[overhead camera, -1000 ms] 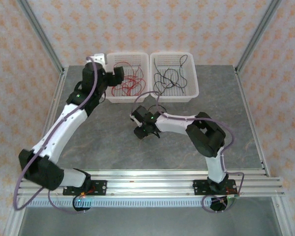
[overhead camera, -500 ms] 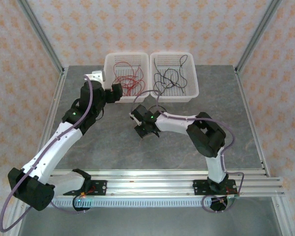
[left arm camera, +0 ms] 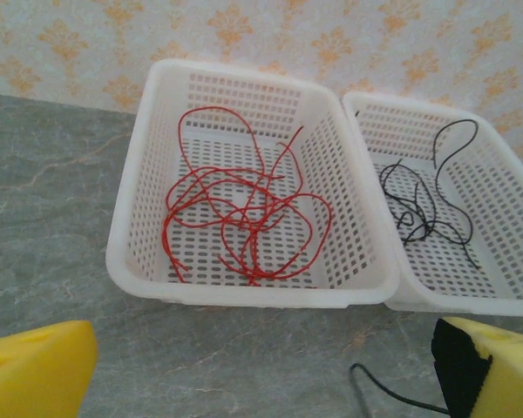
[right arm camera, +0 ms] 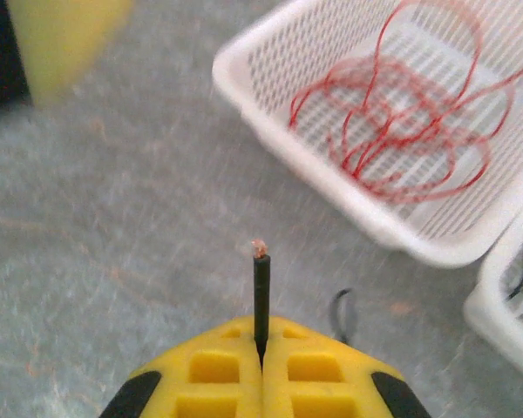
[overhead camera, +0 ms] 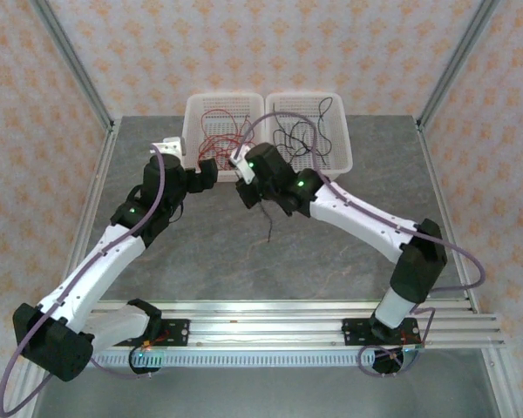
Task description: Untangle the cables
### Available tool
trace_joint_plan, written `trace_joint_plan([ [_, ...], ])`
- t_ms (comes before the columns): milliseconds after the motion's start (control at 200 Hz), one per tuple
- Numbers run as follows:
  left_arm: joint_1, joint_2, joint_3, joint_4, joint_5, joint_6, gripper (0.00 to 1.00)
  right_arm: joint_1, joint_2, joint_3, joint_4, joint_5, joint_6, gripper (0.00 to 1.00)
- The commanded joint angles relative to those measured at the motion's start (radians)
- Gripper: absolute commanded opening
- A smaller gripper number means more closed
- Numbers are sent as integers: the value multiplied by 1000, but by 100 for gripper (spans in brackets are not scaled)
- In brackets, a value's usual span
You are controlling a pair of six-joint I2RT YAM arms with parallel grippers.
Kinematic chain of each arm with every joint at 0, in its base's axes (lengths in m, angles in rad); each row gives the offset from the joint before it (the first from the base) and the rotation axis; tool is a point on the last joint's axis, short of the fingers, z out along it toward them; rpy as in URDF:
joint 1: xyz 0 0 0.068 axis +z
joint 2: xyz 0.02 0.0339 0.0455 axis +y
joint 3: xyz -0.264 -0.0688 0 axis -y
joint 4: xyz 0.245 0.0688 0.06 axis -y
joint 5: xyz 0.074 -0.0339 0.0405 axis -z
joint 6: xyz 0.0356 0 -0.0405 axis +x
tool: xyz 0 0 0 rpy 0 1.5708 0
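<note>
I need to lift my right gripper outward over one white basket, lower it inside and let go of the cable's end, because other black cables lie in that basket.
Red cables lie tangled in the left white basket, and black cables lie in the right basket. My right gripper is shut on the end of one black cable, whose stub sticks up between the yellow fingers. From above, that black cable hangs from the right gripper over the table, just in front of the baskets. My left gripper is open and empty, its yellow fingers wide apart, facing the red basket from the front left.
The two baskets stand side by side at the back of the grey table. The left gripper and the right gripper are close together in front of them. A metal rail runs along the near edge.
The right gripper shut on a black cable, rose and swung back toward the baskets. The left arm pulled back from over the red basket and opened wider.
</note>
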Motion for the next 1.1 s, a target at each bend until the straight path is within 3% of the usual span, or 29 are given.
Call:
trace_joint_plan([
  [0, 3, -38, -15, 42, 21, -4, 99, -39, -45, 118, -35, 69, -48, 0],
  [420, 3, -106, -27, 18, 25, -2, 96, -230, 148, 664, -11, 194, -66, 0],
  [641, 3, -132, -29, -2, 26, 11, 99, -370, 350, 893, -3, 121, -48, 0],
  [1096, 3, -131, -22, -15, 47, 20, 98, -494, 628, 831, 76, 71, 27, 0],
])
